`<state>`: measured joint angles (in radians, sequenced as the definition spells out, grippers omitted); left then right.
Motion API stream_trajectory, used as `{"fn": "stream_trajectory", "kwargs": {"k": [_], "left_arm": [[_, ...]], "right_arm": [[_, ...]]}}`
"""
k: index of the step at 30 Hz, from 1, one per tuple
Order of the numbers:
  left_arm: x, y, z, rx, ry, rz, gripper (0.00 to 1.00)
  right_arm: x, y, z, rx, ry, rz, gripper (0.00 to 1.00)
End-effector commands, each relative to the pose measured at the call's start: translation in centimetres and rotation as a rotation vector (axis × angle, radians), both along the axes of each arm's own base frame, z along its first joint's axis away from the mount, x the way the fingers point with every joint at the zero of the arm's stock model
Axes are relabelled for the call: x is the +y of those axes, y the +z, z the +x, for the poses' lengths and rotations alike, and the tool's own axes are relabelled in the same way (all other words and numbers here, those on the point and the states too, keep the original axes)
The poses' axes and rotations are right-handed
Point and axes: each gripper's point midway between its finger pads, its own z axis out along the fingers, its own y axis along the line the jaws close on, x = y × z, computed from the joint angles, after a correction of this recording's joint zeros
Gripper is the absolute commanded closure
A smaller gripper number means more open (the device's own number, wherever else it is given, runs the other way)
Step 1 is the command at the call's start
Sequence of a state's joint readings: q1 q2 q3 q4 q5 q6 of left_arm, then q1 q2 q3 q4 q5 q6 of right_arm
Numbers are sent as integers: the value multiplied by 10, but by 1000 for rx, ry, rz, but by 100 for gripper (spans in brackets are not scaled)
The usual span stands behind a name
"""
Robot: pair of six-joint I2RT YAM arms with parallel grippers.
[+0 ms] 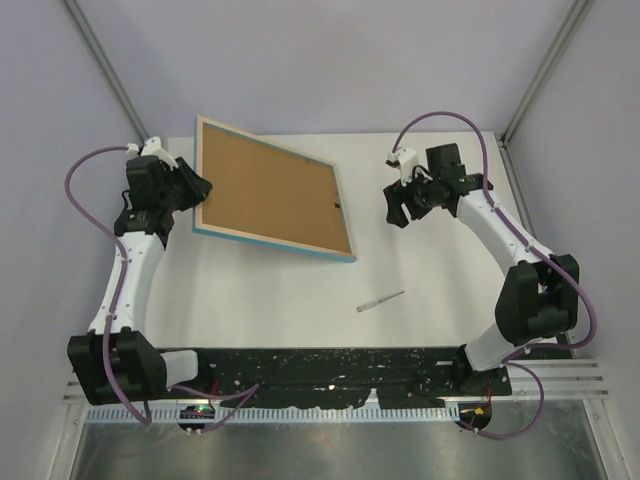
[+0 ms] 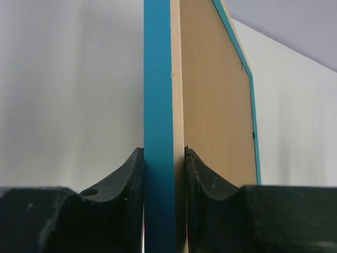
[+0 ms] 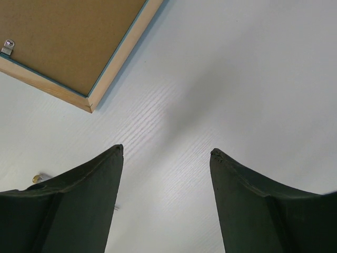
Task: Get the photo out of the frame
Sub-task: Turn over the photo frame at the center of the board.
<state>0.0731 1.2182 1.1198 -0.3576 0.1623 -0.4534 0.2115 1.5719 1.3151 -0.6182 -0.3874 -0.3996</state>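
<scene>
My left gripper lowers the frame's raised edge toward the right in the top view next and releases it there, as the white table lies below the gripper.
The frame lies back side up at the left of the table, its light wood rim and blue edge showing. The brown backing board fills it. The photo is hidden under the board. My left gripper is shut on the frame's left edge, which looks raised off the table. In the left wrist view both fingers clamp the blue edge, with the board to the right. My right gripper is open and empty, apart from the frame's right side. The right wrist view shows the frame's corner ahead of it.
A small thin tool with a pale handle lies on the white table, in front of the frame. A metal clip sits on the board's edge. Grey walls and metal posts bound the table behind and at the sides.
</scene>
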Motion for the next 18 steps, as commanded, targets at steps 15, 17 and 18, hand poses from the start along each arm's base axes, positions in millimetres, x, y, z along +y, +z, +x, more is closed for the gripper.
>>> {"fn": "stream_trajectory", "kwargs": {"k": [15, 17, 18], "left_arm": [[-25, -99, 15, 138, -211, -35, 100], [-26, -107, 15, 151, -206, -40, 100], [-26, -110, 16, 159, -204, -41, 100]], "right_arm": [[-18, 23, 7, -96, -99, 5, 29], [-21, 19, 6, -90, -116, -4, 29], [-22, 17, 7, -86, -133, -2, 29]]}}
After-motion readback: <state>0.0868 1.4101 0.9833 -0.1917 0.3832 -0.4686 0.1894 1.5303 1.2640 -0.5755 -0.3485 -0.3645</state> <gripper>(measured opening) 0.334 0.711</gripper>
